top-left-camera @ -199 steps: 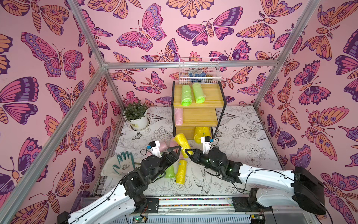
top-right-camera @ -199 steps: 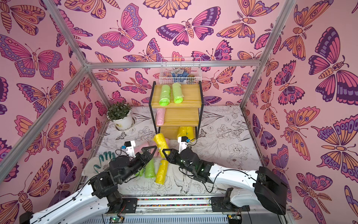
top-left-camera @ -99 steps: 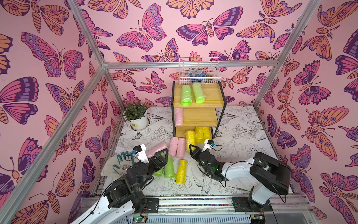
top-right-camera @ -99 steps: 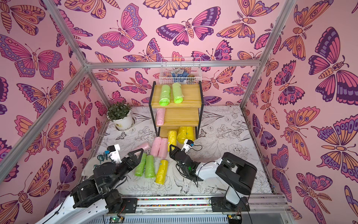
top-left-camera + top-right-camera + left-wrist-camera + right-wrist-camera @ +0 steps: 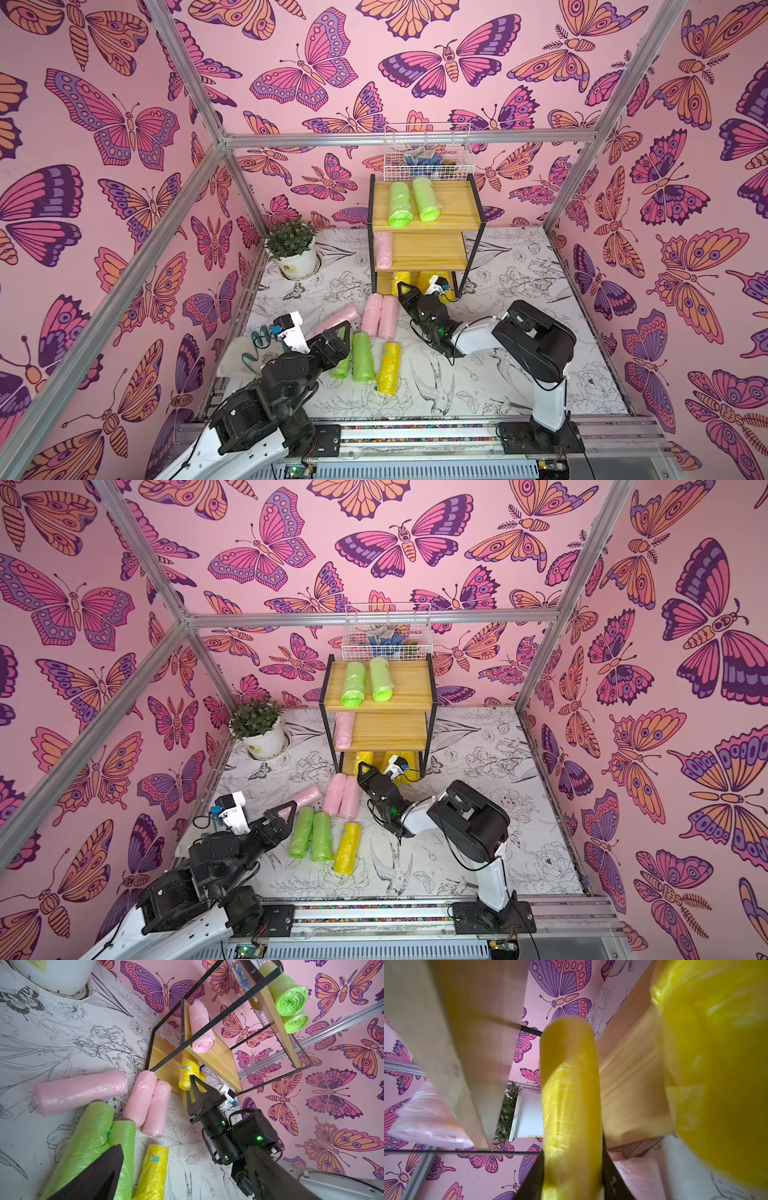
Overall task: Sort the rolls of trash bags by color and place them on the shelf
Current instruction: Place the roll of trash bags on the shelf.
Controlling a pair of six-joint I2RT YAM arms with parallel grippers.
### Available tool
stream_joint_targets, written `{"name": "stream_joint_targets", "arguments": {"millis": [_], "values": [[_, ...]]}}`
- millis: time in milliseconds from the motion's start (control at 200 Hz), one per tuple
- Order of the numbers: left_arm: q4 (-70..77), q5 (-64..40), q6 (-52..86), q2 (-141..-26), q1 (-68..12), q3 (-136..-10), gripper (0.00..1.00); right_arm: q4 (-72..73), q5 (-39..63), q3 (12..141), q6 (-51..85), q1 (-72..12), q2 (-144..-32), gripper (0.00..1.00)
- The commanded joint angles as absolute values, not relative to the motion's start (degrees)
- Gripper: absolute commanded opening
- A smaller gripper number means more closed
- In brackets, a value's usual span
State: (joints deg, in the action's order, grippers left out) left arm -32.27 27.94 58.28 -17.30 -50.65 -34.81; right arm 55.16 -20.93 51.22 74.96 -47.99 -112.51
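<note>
My right gripper needs to move outward and down and let go of its yellow roll on the bottom board (image 5: 385,283) (image 5: 636,1100), because that board is outward and below.
My right gripper (image 5: 411,289) is shut on a yellow roll (image 5: 571,1095), whose far end reaches into the bottom tier of the shelf (image 5: 428,249) beside another yellow roll (image 5: 716,1064). The top board bears two green rolls (image 5: 401,203) (image 5: 426,199). A pink roll (image 5: 383,249) lies on the middle board. On the floor lie three pink rolls (image 5: 371,313), two green rolls (image 5: 363,355) and a yellow roll (image 5: 389,368). My left gripper (image 5: 336,336) hangs open over the green rolls' near-left side, holding nothing; its dark fingers (image 5: 93,1174) frame the left wrist view.
A potted plant (image 5: 291,249) stands at the back left of the floor. A white wire basket (image 5: 428,151) hangs on the wall above the shelf. A glove on a cloth (image 5: 245,353) lies by the left wall. The right arm's elbow (image 5: 536,340) sits mid-right.
The right gripper carried its yellow roll from above the floor pile back to the shelf's bottom tier. The left arm drew back toward the near left, staying open.
</note>
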Motion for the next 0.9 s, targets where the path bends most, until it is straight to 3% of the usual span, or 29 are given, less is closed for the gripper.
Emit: {"name": "stream_joint_targets", "arguments": {"millis": [0, 551, 651, 821, 896], "values": [[-34.1, 30.1, 56.2, -17.3, -50.5, -35.8, 0.98, 52.5, -18.3, 54.7, 73.7, -46.4, -112.9, 0.00], [-33.8, 31.4, 55.3, -19.4, -50.4, -34.9, 0.99, 40.8, -14.5, 62.0, 72.8, -42.2, -115.7, 0.01], [-33.5, 31.0, 55.3, -19.9, -50.4, -34.8, 0.99, 39.9, -14.2, 62.1, 72.9, -42.0, -115.6, 0.10], [-33.0, 30.2, 55.1, -21.2, -50.3, -34.7, 0.99, 36.9, -14.3, 62.6, 72.9, -41.9, -114.6, 0.35], [-32.9, 30.0, 55.0, -21.6, -50.3, -34.8, 0.99, 37.2, -14.6, 62.1, 73.2, -41.9, -114.1, 0.40]]}}
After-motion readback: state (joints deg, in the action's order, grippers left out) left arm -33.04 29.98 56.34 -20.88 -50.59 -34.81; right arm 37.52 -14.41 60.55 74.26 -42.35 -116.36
